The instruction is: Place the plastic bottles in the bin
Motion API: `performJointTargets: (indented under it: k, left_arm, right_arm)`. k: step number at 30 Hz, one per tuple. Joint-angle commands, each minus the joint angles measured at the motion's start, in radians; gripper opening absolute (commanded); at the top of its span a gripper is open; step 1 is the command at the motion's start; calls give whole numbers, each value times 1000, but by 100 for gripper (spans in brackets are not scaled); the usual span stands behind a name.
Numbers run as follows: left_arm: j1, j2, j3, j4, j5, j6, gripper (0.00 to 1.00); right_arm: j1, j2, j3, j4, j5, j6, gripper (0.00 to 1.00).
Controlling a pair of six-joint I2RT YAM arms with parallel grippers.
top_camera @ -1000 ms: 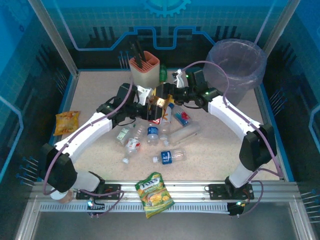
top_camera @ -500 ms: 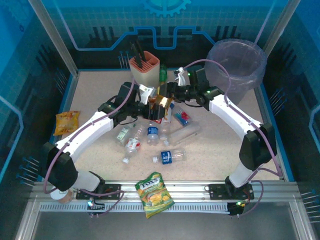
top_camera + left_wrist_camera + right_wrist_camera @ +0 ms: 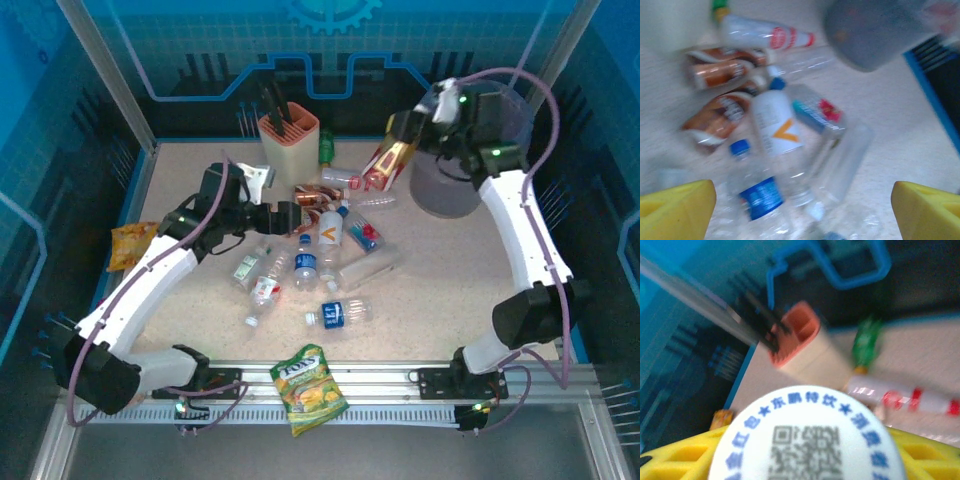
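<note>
My right gripper should next swing over the bin's opening beside it, away from the utensil holder, and release the red and gold bottle, which hangs outside the bin's rim.
My right gripper [image 3: 410, 137] is raised beside the bin [image 3: 441, 196], shut on a red and gold bottle [image 3: 388, 165]. In the right wrist view that bottle's white cap [image 3: 807, 440] sits between the yellow fingers. My left gripper [image 3: 288, 215] is open, raised above the left edge of the pile of plastic bottles. Between its spread jaws [image 3: 802, 210] lie a blue-labelled bottle [image 3: 757, 197] and a white one with an orange mark [image 3: 780, 125]. Brown bottles [image 3: 315, 195], a red-and-white one [image 3: 345, 178] and a green one [image 3: 326, 147] lie further back.
A peach utensil holder [image 3: 288, 140] with black tools stands at the back, left of the pile. A yellow snack bag [image 3: 133, 243] lies at the left wall. A green one [image 3: 308, 385] rests on the front rail. Another bottle [image 3: 340, 313] lies apart near the front.
The right gripper closed on the red and gold bottle and carried it up and right to the bin. The left gripper let go, opened wide and drew back left.
</note>
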State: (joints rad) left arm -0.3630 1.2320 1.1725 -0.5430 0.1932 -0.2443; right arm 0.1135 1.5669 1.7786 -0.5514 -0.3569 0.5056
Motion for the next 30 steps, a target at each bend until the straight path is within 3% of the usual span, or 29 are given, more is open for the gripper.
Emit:
performJointTargets:
  k: [1, 7, 13, 22, 30]
  left_arm:
    - [28, 15, -43, -171, -207, 38, 91]
    - [51, 65, -114, -188, -333, 64, 93]
    - [90, 92, -167, -140, -292, 62, 94]
    - [99, 177, -201, -131, -248, 67, 96]
    - [160, 196, -229, -160, -205, 13, 87]
  right_arm:
    - [-75, -14, 119, -81, 104, -83, 42]
    - [-192, 62, 223, -38, 255, -92, 35]
    - [-241, 183, 287, -17, 419, -125, 28]
    - [-243, 360, 363, -65, 462, -162, 29]
    - [-241, 485, 383, -183, 520, -213, 33]
